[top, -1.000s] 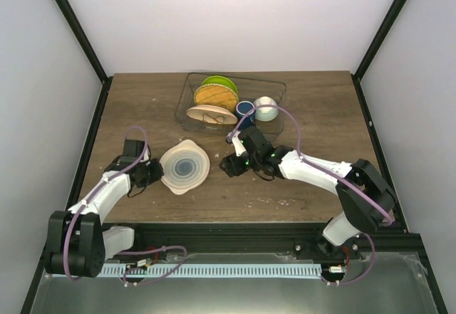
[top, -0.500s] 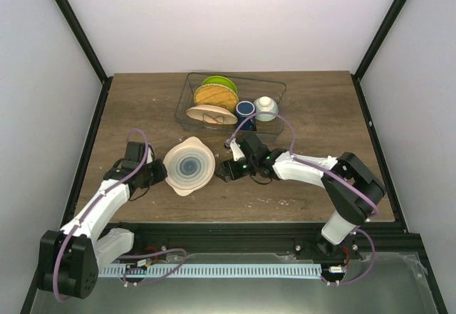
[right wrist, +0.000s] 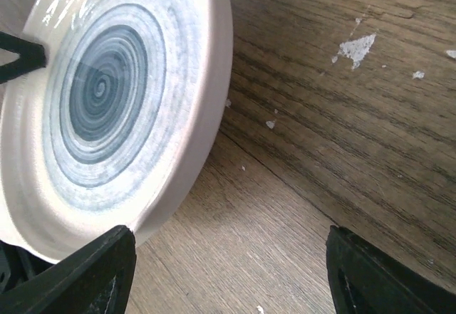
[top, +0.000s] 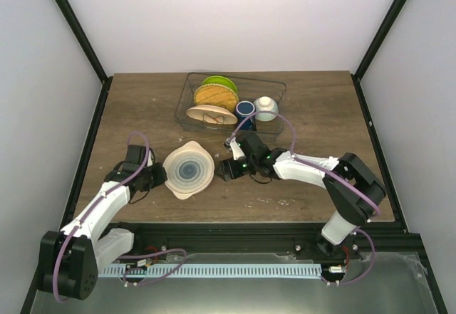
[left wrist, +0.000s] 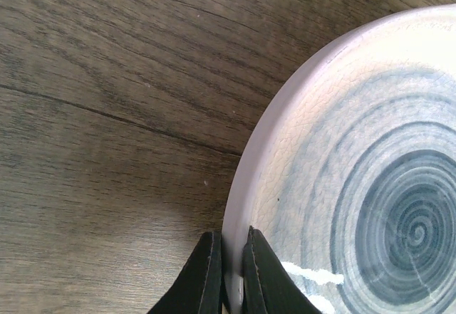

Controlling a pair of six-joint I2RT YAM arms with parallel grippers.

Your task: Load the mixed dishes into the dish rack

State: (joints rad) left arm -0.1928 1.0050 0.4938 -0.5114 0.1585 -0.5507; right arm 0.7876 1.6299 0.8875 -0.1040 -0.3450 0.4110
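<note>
I need to slide my right gripper to the left in the top view next, onto the plate's nearest rim [top: 212,169] [right wrist: 171,199], because that rim is still outside its open fingers.
The beige plate [top: 189,169] is held above the table in front of the rack with its white, blue-ringed inside up. My left gripper [top: 158,179] is shut on its left rim; in the left wrist view the black fingers [left wrist: 206,271] pinch the plate's edge [left wrist: 356,186]. My right gripper [top: 222,169] is open and empty just right of the plate [right wrist: 107,100], with the plate's near rim by its left finger [right wrist: 78,271]. The dark wire dish rack [top: 279,86] holds the lime-green plate [top: 219,85], the tan woven plate [top: 216,97], the dark blue mug [top: 244,107] and the pale bowl [top: 265,107].
A pale plate [top: 211,114] leans at the rack's front left. The rack stands at the back middle of the wooden table [top: 142,107]. Black frame posts run up both sides. White flecks mark the wood [right wrist: 354,47] near my right gripper.
The plate has shifted slightly right with my left gripper on it. My right gripper has edged left toward the plate. The pale bowl has settled in the rack.
</note>
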